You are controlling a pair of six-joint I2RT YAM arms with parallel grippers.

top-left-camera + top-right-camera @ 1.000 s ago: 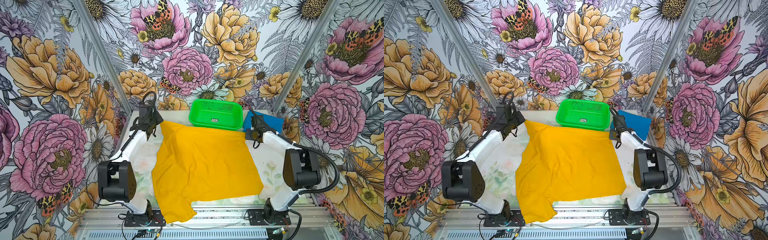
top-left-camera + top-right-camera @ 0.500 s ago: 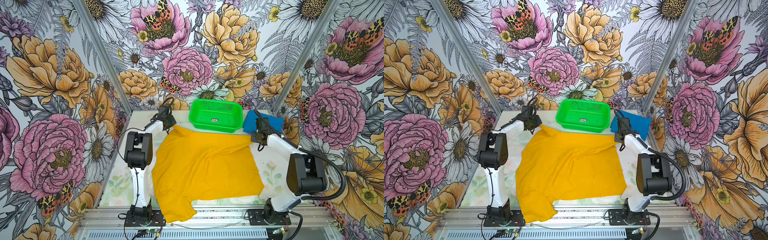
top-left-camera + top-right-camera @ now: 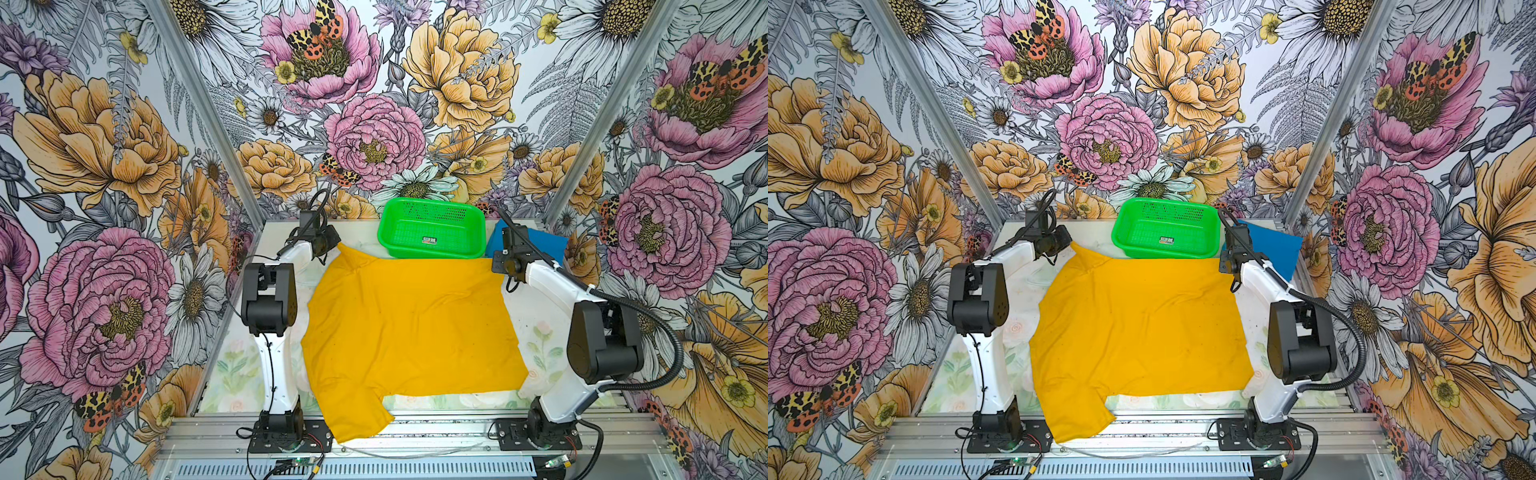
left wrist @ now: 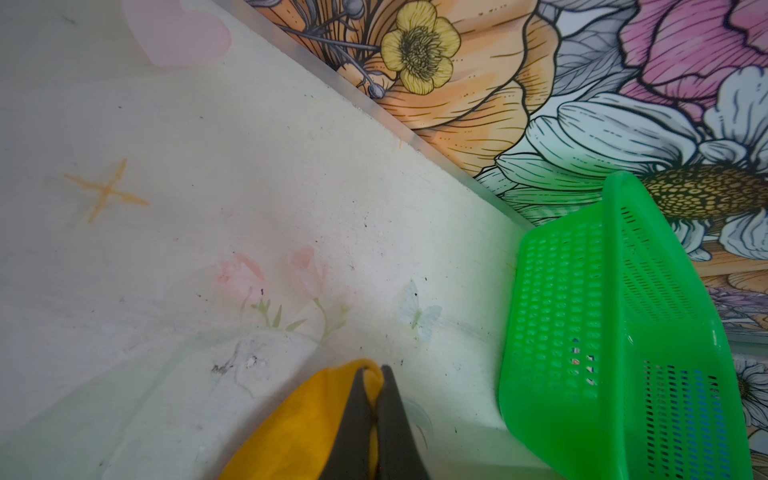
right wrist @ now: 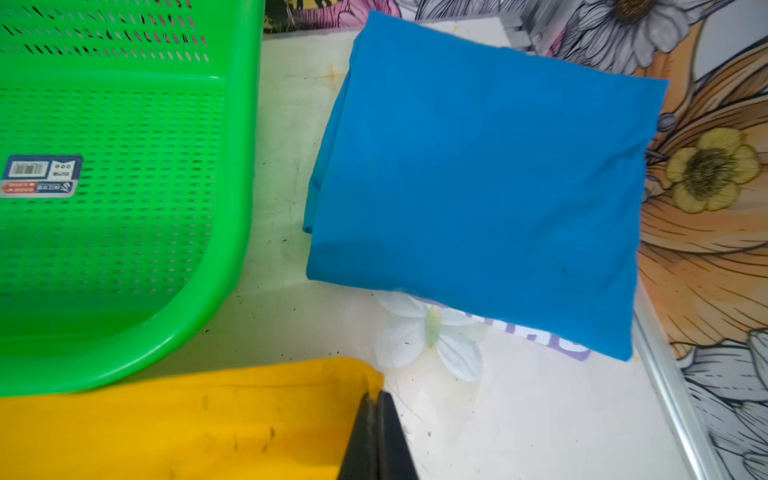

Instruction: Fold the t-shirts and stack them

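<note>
The left gripper draws the pinched corner back over the shirt's side edge next and then releases it, since the cloth is still spread.
The mustard-yellow t-shirt lies spread over the table in both top views, one sleeve hanging over the front edge. My left gripper is shut on its far left corner, a fold of yellow cloth pinched between the jaws. At the far right corner my right gripper is shut on the shirt's edge. The bright blue t-shirt lies folded into a square at the back right, apart from both grippers.
A green perforated basket stands empty at the back middle, just behind the yellow shirt's far edge. Flowered walls close in the back and both sides. Both arm bases sit at the front rail.
My left gripper has carried its corner toward the back wall and inward, the left arm leaning forward, its elbow lower. The shirt's far edge now lies straighter along the basket. The right gripper shifted slightly inward.
</note>
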